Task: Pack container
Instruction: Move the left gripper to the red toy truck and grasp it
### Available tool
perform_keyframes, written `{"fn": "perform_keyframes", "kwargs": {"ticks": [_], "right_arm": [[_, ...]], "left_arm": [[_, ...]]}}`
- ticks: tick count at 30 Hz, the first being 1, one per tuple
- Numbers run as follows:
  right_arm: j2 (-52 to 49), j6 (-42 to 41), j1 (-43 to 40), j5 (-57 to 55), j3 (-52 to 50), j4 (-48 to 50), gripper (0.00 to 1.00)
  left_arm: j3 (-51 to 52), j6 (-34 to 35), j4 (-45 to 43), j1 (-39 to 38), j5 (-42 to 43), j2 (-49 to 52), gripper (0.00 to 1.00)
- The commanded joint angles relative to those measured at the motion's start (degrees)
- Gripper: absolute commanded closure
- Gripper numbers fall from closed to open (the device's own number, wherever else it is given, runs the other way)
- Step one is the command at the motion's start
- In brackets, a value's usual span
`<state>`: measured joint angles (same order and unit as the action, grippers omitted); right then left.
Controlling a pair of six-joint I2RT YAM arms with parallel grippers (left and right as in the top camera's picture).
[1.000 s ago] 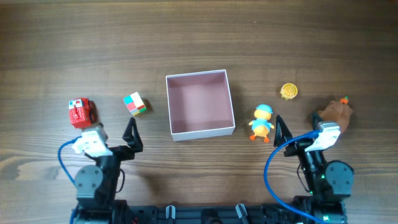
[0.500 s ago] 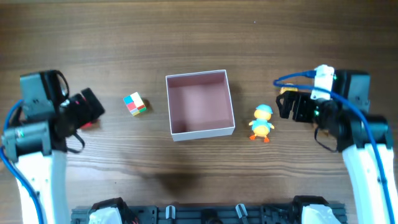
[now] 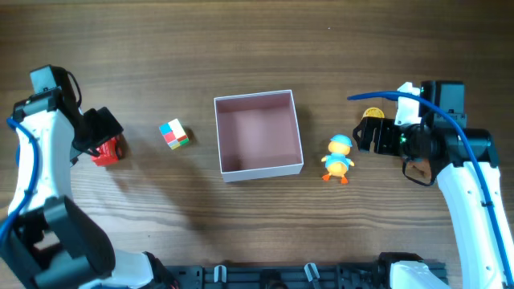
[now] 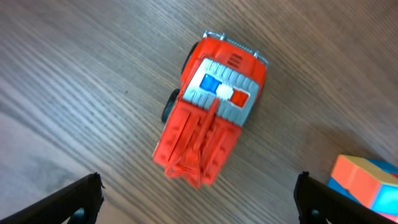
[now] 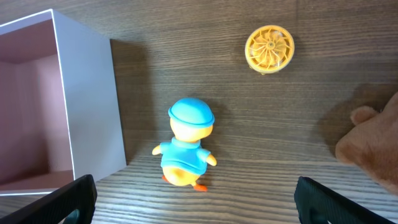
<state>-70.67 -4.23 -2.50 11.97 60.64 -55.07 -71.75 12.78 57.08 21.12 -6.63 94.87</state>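
My left gripper is above the red toy truck, which lies on the table below its open fingers. Next I should lower my left gripper onto the truck, with my fingers on either side of its grey cab roof (image 4: 222, 92).
The container (image 3: 261, 170) is a square white-walled box with a dull pink inside, empty, at the table's middle; its wall also shows in the right wrist view (image 5: 87, 93). My left gripper (image 3: 100, 132) is open and empty, held over a red toy truck (image 3: 107, 149). The truck lies between the finger tips in the left wrist view (image 4: 214, 112). My right gripper (image 3: 369, 135) is open and empty, above and right of a yellow duck in a blue cap (image 3: 338, 158) (image 5: 186, 149), which stands just right of the container.
A multicoloured cube (image 3: 173, 134) lies between truck and container, at the edge of the left wrist view (image 4: 367, 180). A yellow ribbed disc (image 5: 269, 48) lies beyond the duck. A brown plush toy (image 5: 373, 143) lies at the right, mostly under my right arm.
Both arms have left their folded pose at the front edge. The left has swung out over the red truck, the right over the duck and disc. No toy has moved.
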Motion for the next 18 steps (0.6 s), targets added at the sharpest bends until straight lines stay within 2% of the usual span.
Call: {"fn": "perform_keyframes", "kwargs": {"ticks": [1, 10, 11, 12, 13, 18], "right_arm": [[-0.26, -0.24, 0.24, -0.31, 1.18, 0.35, 0.00], [-0.26, -0.24, 0.24, -0.31, 1.16, 0.20, 0.00], [-0.26, -0.24, 0.24, -0.31, 1.16, 0.22, 0.00], [-0.26, -0.24, 0.24, -0.31, 1.16, 0.22, 0.00], [-0.26, -0.22, 0.24, -0.31, 1.16, 0.20, 0.00], [-0.26, -0.24, 0.24, -0.31, 1.16, 0.17, 0.00]], "left_arm": [[-0.85, -3.58, -2.75, 0.44, -0.57, 4.81, 0.00], [-0.85, -3.61, -8.48, 0.44, -0.57, 10.93, 0.00], [-0.85, -3.61, -8.85, 0.44, -0.57, 10.93, 0.01], [-0.81, -3.61, -9.55, 0.44, -0.57, 10.95, 0.07], [-0.81, -3.61, -9.79, 0.44, -0.57, 10.95, 0.09], [-0.48, -3.63, -10.64, 0.44, -0.57, 11.02, 0.05]]}}
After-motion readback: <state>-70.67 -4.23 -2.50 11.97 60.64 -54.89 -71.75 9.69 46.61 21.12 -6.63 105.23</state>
